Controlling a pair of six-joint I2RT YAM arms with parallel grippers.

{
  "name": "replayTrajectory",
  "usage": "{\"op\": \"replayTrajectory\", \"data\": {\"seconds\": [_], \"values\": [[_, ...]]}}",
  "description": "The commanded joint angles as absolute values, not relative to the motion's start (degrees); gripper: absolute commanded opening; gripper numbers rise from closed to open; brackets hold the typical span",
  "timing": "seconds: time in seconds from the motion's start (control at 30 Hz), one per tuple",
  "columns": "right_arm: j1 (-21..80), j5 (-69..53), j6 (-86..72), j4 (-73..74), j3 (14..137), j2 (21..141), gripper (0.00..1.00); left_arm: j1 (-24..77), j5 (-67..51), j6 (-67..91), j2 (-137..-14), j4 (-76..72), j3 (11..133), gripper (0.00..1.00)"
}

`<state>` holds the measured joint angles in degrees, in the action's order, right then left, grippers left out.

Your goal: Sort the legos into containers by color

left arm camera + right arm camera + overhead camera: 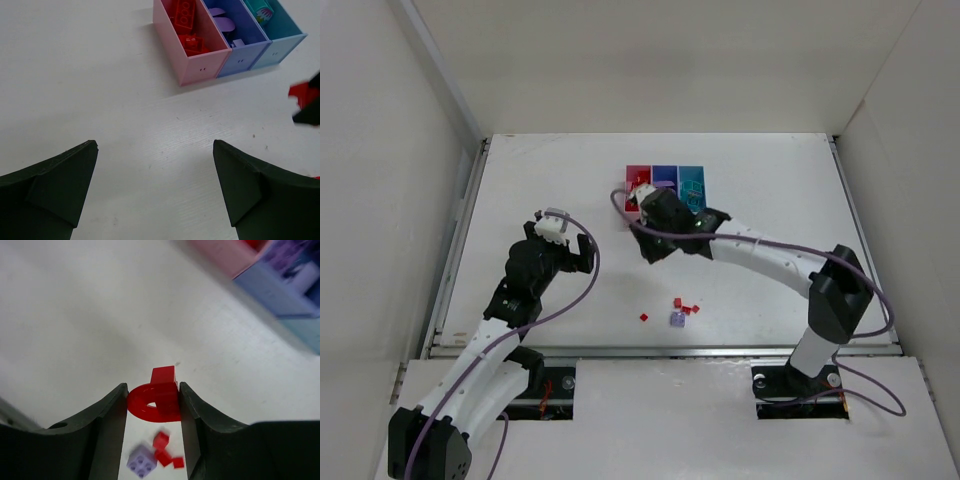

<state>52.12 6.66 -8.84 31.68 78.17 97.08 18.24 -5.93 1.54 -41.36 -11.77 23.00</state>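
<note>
The red lego goes outward in my right gripper to over the pink container's near part next, because red legos already lie in it.
My right gripper [152, 395] is shut on a red lego [154, 404], a ring-shaped piece with a small block on it, held above the table. Its dark tip and the red piece [301, 94] show at the right edge of the left wrist view, just in front of the containers. The pink container [200, 62] holds red legos [187, 25], the purple one [245, 55] lilac pieces [222, 22], the light blue one [282, 42] a teal piece [260, 9]. Loose red bricks [685, 306] and a lilac brick [677, 319] lie on the table. My left gripper [155, 150] is open over bare table.
The containers [665, 180] stand in a row at the table's far middle. The right arm [770, 255] reaches across from the right, its gripper [652, 248] just in front of them. The left gripper [565, 250] hangs at mid-left. White walls enclose the table on three sides.
</note>
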Motion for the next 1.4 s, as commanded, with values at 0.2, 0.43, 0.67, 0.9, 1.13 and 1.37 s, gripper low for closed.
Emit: {"op": "replayTrajectory", "data": {"seconds": [0.2, 0.43, 0.67, 0.9, 1.13, 1.37], "values": [[39.46, 7.21, -17.67, 23.73, 103.69, 112.81, 0.0, 18.11, -5.8, 1.41, -41.48, -14.33, 22.94, 0.99], [36.83, 8.35, -19.69, 25.05, 120.3, 127.51, 0.0, 16.96, -5.27, 1.41, -42.01, -14.33, 22.94, 0.99], [36.83, 9.31, -20.74, 25.05, 123.05, 131.13, 0.45, 16.44, -4.75, 1.41, -43.06, -14.33, 22.94, 0.99], [35.77, 9.32, -20.74, 25.58, 123.05, 130.52, 0.99, 16.44, -4.75, 1.41, -43.07, -14.33, 22.94, 0.99], [35.77, 6.15, -17.5, 26.45, 122.26, 124.3, 0.99, 16.44, -4.75, 1.41, -43.07, -14.33, 22.94, 0.99], [44.37, 19.15, -12.73, 34.7, 103.13, 107.96, 0.99, 16.44, -5.27, 1.41, -41.49, -14.33, 22.94, 0.99]]}}
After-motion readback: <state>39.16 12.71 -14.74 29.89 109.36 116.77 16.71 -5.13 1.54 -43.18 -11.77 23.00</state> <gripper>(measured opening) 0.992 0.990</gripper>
